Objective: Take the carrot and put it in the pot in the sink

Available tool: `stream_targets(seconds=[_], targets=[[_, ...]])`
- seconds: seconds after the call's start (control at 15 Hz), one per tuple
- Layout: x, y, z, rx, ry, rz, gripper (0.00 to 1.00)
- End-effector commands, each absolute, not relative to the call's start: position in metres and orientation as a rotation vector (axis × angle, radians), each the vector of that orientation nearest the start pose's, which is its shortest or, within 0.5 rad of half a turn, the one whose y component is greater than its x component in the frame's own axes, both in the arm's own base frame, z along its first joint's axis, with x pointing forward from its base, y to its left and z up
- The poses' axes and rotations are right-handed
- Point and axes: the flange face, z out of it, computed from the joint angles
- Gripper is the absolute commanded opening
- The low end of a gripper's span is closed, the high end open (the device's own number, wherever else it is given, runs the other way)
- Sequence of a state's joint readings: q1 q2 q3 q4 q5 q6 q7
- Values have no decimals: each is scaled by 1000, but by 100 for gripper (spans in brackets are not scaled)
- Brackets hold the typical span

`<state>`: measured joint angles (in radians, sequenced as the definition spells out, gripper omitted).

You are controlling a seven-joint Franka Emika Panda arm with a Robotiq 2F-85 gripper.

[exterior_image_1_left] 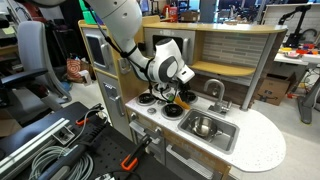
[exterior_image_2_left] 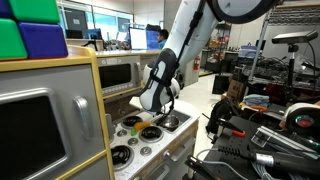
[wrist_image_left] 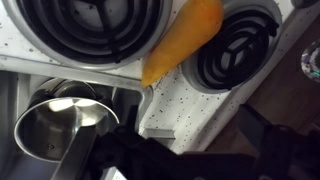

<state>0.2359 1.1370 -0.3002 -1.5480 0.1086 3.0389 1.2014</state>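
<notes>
My gripper is open with the carrot outside its fingers, so I will move it past the carrot's narrow end and down over the carrot's thick part [exterior_image_1_left: 183, 100] [wrist_image_left: 194, 26] to close there.
The orange-yellow carrot [wrist_image_left: 185, 35] lies on the white stovetop between two black burner rings; its green end is out of the wrist view. It also shows in an exterior view [exterior_image_2_left: 144, 117] just below the gripper. The shiny steel pot [wrist_image_left: 60, 125] stands in the sink [exterior_image_1_left: 222, 131], and shows in an exterior view [exterior_image_1_left: 203, 126]. My gripper [wrist_image_left: 190, 145] hovers low over the stove [exterior_image_1_left: 171, 88], beside the carrot; its dark fingers are apart with bare countertop between them, holding nothing. It shows in both exterior views [exterior_image_2_left: 155, 103].
Black burner rings [wrist_image_left: 235, 50] [wrist_image_left: 95, 25] flank the carrot. A curved grey faucet [exterior_image_1_left: 215, 92] stands behind the sink. The toy kitchen's wooden back wall and shelf [exterior_image_1_left: 225, 45] rise behind the stove. A rounded white counter end [exterior_image_1_left: 262, 145] extends past the sink.
</notes>
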Motion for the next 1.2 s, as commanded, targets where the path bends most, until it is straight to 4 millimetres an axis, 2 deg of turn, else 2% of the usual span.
stream_targets(seconds=[0.0,0.2,0.4,0.67,0.73,0.8,0.93,1.13], targets=[[717,1,26,-2559,1668,-571,100],[725,22,19,-2622,1685,-435,100],[732,38,13,-2656,1677,-389,100],[741,43,-1,-2697,1691,-377,100],[742,43,-4,-2707,1696,-374,97],[743,43,-7,-2712,1702,-366,74],[746,43,-12,-2724,1702,-369,67],[751,41,-11,-2724,1699,-386,42]])
